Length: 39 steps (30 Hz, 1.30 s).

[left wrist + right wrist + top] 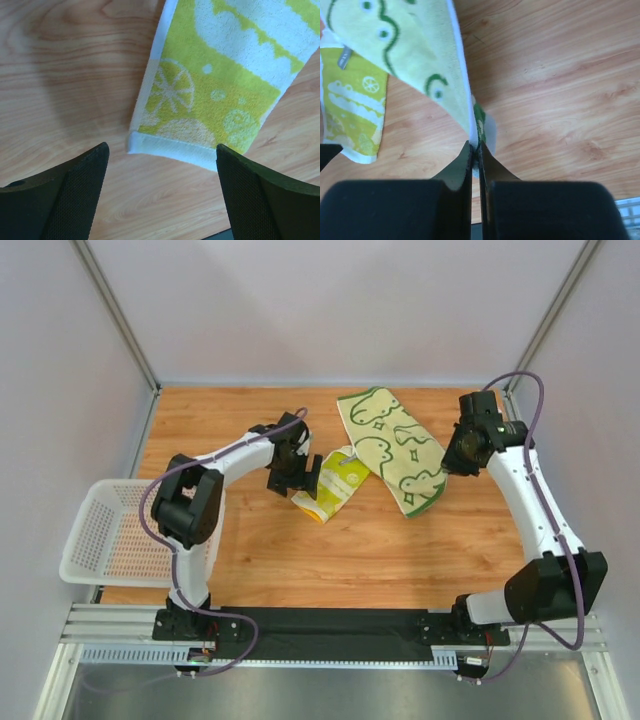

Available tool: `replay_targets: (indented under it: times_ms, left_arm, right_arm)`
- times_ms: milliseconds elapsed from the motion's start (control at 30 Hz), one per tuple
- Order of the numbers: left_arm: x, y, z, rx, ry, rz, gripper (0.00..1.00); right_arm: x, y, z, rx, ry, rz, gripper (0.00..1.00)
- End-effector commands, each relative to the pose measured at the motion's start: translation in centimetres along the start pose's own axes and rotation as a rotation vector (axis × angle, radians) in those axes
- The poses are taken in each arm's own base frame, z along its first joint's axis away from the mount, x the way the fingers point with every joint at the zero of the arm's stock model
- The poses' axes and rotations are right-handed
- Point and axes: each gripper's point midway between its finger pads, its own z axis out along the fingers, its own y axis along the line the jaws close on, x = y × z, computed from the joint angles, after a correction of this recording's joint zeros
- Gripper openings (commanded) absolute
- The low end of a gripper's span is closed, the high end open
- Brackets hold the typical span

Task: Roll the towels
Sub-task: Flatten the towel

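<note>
I need to lower my left gripper next and pinch the lime towel's near hem corner on the basket side, because that corner is below my left gripper, between its open fingers.
A pale yellow-green towel with dark green outlined figures lies spread at the table's far middle, its right corner lifted. My right gripper is shut on that towel's white edge; the cloth hangs from the jaws, and a bit of dark green shows at the pinch. A lime-yellow towel with white prints lies folded beside it, partly under it. My left gripper is open and empty just above the lime towel's near white hem, one finger on each side.
A white mesh plastic basket hangs over the table's left edge. White walls with metal posts close off the back and both sides. The lime towel also shows in the right wrist view.
</note>
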Motion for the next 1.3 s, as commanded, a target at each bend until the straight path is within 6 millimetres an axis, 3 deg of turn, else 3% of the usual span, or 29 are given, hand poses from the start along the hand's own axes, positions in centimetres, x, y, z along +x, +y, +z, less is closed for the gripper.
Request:
replay_targets:
  times_ms: [0, 100, 167, 200, 267, 300, 333, 367, 533, 567, 633, 667, 733, 767, 867, 1033, 1067, 1133, 1267]
  left_arm:
    - [-0.2, -2.0, 0.8, -0.010, 0.016, 0.094, 0.93]
    - [1.2, -2.9, 2.5, -0.066, 0.071, 0.173, 0.90]
    - [1.9, -2.4, 3.7, -0.118, 0.101, 0.186, 0.84]
    - [2.0, -2.2, 3.9, -0.138, 0.115, 0.174, 0.67]
    - [1.7, -1.2, 4.6, -0.194, 0.121, 0.170, 0.49]
    - [1.8, -1.0, 4.6, -0.205, 0.140, 0.168, 0.23]
    - [1.5, 0.0, 4.8, -0.252, 0.137, 0.170, 0.09]
    - [1.1, 0.5, 4.7, -0.266, 0.133, 0.163, 0.01]
    - [-4.3, 4.3, 1.5, -0.240, 0.043, -0.007, 0.00]
    - [-6.2, 6.4, 0.2, -0.247, -0.001, -0.067, 0.00]
    - [-7.4, 9.4, -1.7, -0.301, -0.022, -0.140, 0.00]
    - [-8.8, 12.3, -3.2, -0.319, -0.060, -0.241, 0.00]
    - [-9.1, 15.3, -4.9, -0.348, -0.074, -0.344, 0.00]
    - [-9.8, 17.8, -6.4, -0.361, -0.110, -0.438, 0.00]
    - [-10.4, 20.9, -9.3, -0.377, -0.174, -0.543, 0.00]
    - [-10.8, 23.1, -13.1, -0.464, -0.263, -0.605, 0.01]
    - [-10.4, 25.0, -14.0, -0.470, -0.279, -0.668, 0.01]
    - [-10.6, 26.0, -15.4, -0.449, -0.318, -0.742, 0.01]
    - [-11.9, 29.3, -19.1, -0.466, -0.415, -0.804, 0.01]
  right_arm:
    - [3.0, 0.7, 1.3, -0.026, 0.094, 0.003, 0.00]
    - [4.3, 0.7, 1.7, -0.044, 0.117, 0.016, 0.00]
    - [4.3, 0.4, 1.7, -0.035, 0.118, 0.012, 0.00]
    - [4.1, 0.3, 1.6, -0.030, 0.113, 0.004, 0.00]
    - [3.6, -0.1, 1.5, -0.010, 0.111, -0.005, 0.00]
    - [3.3, -0.2, 1.4, -0.003, 0.107, -0.003, 0.00]
    - [3.2, -0.6, 1.3, 0.004, 0.109, -0.006, 0.00]
    - [2.7, -0.8, 1.1, 0.005, 0.101, 0.003, 0.00]
    - [1.3, -2.6, 1.1, 0.020, 0.087, 0.056, 0.00]
    - [1.0, -2.9, 1.0, 0.019, 0.085, 0.067, 0.00]
    - [1.4, -2.8, 1.4, 0.019, 0.117, 0.057, 0.00]
    - [1.2, -3.5, 1.6, 0.028, 0.129, 0.081, 0.00]
    - [1.8, -3.7, 2.1, 0.037, 0.157, 0.082, 0.00]
    - [2.4, -3.3, 2.2, 0.011, 0.184, 0.094, 0.00]
    - [3.8, -3.1, 3.0, -0.003, 0.237, 0.105, 0.00]
    - [6.4, -3.1, 4.5, -0.009, 0.326, 0.139, 0.00]
    - [6.8, -3.1, 4.7, -0.006, 0.339, 0.141, 0.00]
    - [7.1, -3.5, 4.9, 0.014, 0.349, 0.149, 0.00]
    - [6.0, -6.5, 5.1, 0.105, 0.318, 0.236, 0.00]
